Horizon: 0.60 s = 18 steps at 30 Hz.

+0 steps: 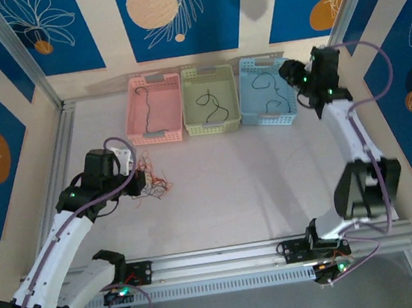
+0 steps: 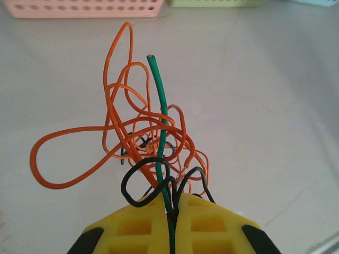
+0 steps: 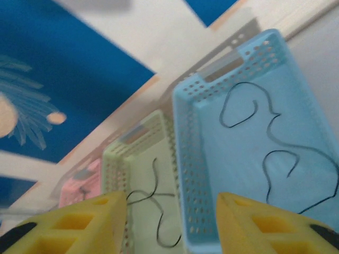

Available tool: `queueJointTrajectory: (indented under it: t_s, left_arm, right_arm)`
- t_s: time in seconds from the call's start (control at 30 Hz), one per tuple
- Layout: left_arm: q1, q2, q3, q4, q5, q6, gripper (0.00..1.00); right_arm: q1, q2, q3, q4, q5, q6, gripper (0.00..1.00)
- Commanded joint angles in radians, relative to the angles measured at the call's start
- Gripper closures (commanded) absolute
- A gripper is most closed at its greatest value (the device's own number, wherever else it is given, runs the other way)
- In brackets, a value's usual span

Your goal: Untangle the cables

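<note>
I will carry the tangle in my left gripper toward the open middle of the table next. Then I will lower it and let go of it there.
A tangle of thin cables [image 1: 154, 185] hangs from my left gripper above the white table at the left. My left gripper [image 1: 140, 178] is shut on it. In the left wrist view the yellow fingers [image 2: 143, 222] pinch a green wire [image 2: 159, 100] and a black loop [image 2: 144, 177], with orange wires [image 2: 114, 127] knotted just beyond. My right gripper [image 1: 292, 77] hangs open and empty above the blue basket [image 1: 268, 122]. Between its jaws [image 3: 172, 203] the blue basket's wall [image 3: 186, 159] shows, with a black wire [image 3: 275, 159] lying inside.
Three baskets stand in a row at the back: pink [image 1: 156, 137], pale green [image 1: 214, 130] and blue. The pink and green ones each hold a dark wire [image 1: 213, 105]. A metal rail [image 1: 226, 258] runs along the near edge.
</note>
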Motion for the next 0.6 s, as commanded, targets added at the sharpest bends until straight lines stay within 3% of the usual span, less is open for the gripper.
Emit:
queueJointTrajectory:
  t_s: [0.0, 0.17, 0.27, 0.43, 0.57]
  left_arm:
    - [0.000, 0.013, -0.020, 0.119, 0.174, -0.067, 1.00]
    - [-0.023, 0.056, -0.121, 0.386, 0.357, -0.239, 1.00]
    - [-0.066, 0.108, -0.189, 0.533, 0.392, -0.332, 1.00]
    - [-0.169, 0.242, -0.229, 0.528, 0.276, -0.315, 1.00]
    - [-0.189, 0.335, -0.249, 0.504, 0.157, -0.307, 1.00]
  right_arm:
    - [0.059, -0.130, -0.184, 0.122, -0.095, -0.040, 0.54]
    - [0.185, -0.262, -0.437, 0.191, -0.209, -0.025, 0.60]
    - [0.290, -0.263, -0.464, 0.087, -0.232, -0.085, 0.60]
    - [0.468, -0.203, -0.482, -0.004, -0.247, -0.147, 0.58]
    - [0.586, -0.122, -0.511, 0.019, -0.232, -0.096, 0.57]
